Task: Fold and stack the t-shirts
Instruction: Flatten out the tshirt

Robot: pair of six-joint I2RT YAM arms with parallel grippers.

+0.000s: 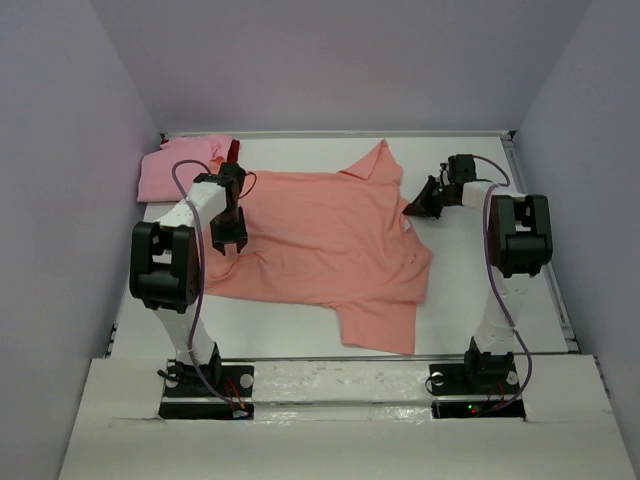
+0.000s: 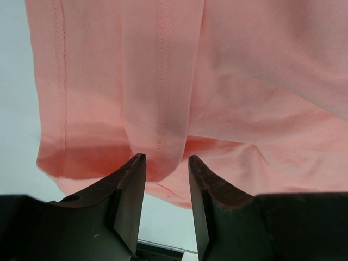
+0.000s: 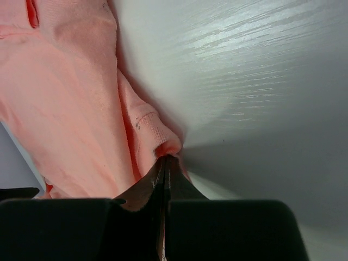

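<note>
I need to lower my left gripper slightly onto the rounded end of the stitched fold (image 1: pixel 231 256) (image 2: pixel 161 169) next and close its fingers, because the t-shirt's fold is already between them.
The salmon-orange t-shirt (image 1: pixel 330 240) lies spread and wrinkled across the middle of the white table. My left gripper (image 1: pixel 230 238) hangs over its left edge. In the left wrist view the jaws (image 2: pixel 167 159) stand open, with a hanging fold of the shirt's hem (image 2: pixel 157 109) at the tips, not pinched. My right gripper (image 1: pixel 415 206) is at the shirt's right edge. In the right wrist view it (image 3: pixel 166 159) is shut on a ribbed edge of the shirt (image 3: pixel 65 98). A lighter pink t-shirt (image 1: pixel 178 165) lies bunched at the back left, with a dark red bit (image 1: pixel 232 150) beside it.
The white table (image 1: pixel 480 290) is bounded by grey walls at the back and both sides. A raised rim runs along the right and back edges. The arm bases stand at the near edge.
</note>
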